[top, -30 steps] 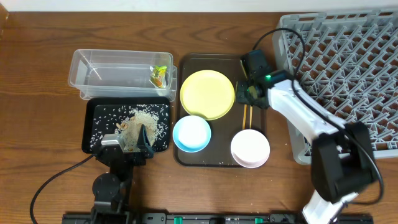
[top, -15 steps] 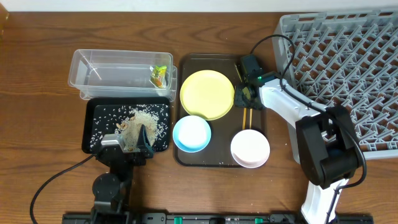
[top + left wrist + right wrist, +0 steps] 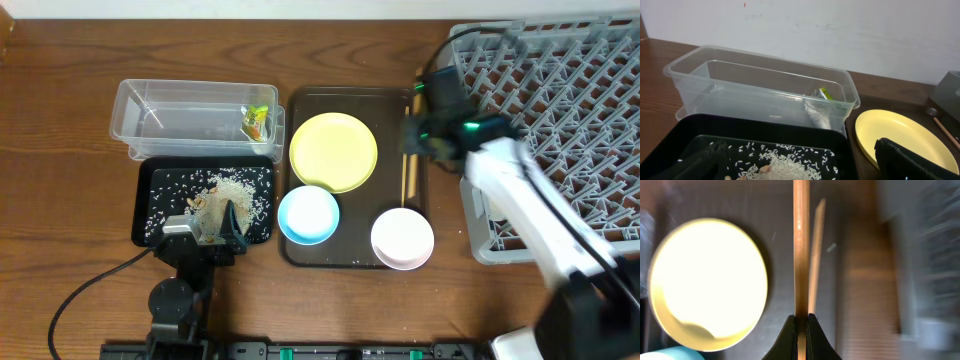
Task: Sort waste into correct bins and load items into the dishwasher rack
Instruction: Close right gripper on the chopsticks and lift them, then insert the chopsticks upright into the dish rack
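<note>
The robot needs to carry the pinched chopstick in its right gripper over the side of the grey rack by the tray next, and then open that gripper.
My right gripper [image 3: 413,138] is shut on one wooden chopstick [image 3: 407,177], above the right side of the brown serving tray. In the right wrist view the pads [image 3: 801,321] pinch one chopstick [image 3: 801,255]; a second stick [image 3: 814,255] shows blurred beside it. The yellow plate [image 3: 333,151], light blue bowl [image 3: 308,214] and white bowl [image 3: 402,238] sit on that tray. The snack wrapper [image 3: 258,122] lies in the clear tub [image 3: 150,100]. Rice and scraps [image 3: 232,196] lie in the black tray [image 3: 145,205]. My left gripper [image 3: 213,226] is open over the black tray's near edge. No small cup shows.
The grey dishwasher rack [image 3: 560,110] fills the right side, its left wall close to my right gripper. The brown serving tray [image 3: 350,95] sits between the bins and the rack. In the left wrist view the tub [image 3: 760,85] and plate [image 3: 895,132] lie ahead.
My right gripper has closed on one chopstick and lifted it, moving right and back toward the rack; the arm has swung right. The left arm has not moved.
</note>
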Robot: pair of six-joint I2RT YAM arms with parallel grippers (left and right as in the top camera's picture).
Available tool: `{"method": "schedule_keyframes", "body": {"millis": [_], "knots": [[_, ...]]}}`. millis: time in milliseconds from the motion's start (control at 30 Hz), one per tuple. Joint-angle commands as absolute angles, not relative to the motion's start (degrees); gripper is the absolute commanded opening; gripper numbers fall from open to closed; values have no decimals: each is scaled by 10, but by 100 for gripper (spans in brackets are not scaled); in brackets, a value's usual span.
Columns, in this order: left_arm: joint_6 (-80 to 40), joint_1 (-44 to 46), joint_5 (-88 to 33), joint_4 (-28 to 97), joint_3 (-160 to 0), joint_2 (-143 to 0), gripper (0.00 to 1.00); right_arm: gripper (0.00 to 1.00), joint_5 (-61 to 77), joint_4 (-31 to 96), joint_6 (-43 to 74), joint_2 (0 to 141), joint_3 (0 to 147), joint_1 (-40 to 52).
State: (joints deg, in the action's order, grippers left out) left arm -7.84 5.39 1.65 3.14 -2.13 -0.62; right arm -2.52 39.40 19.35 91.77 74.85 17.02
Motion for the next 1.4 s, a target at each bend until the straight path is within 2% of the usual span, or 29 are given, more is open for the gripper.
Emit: {"method": "schedule_keyframes", "body": {"millis": [0, 300, 600, 633, 700, 733, 767, 967, 1100, 1200, 1367], "knots": [[-75, 52, 15, 40, -2, -2, 95, 1, -32, 390, 97, 892, 750, 119], [-75, 52, 15, 40, -2, -2, 95, 1, -32, 309, -83, 942, 750, 23], [-75, 52, 15, 40, -2, -2, 95, 1, 23, 291, -108, 985, 750, 2], [-75, 52, 15, 40, -2, -2, 95, 7, 36, 295, -107, 987, 750, 3], [-76, 52, 15, 40, -2, -2, 95, 42, 47, 302, -85, 987, 750, 8], [-75, 52, 15, 40, -2, -2, 95, 50, 48, 306, -63, 982, 750, 11], [-75, 52, 15, 40, -2, -2, 95, 53, 50, 312, -36, 975, 750, 16], [-75, 52, 15, 40, -2, -2, 95, 49, 138, 383, 67, 929, 750, 72], [-76, 52, 15, 40, -2, -2, 95, 48, 129, 437, 125, 938, 742, 148], [-76, 52, 15, 40, -2, -2, 95, 45, 62, 439, 212, 957, 715, 210], [-75, 52, 15, 40, -2, -2, 95, 38, -145, 416, 347, 1013, 680, 265]]}}
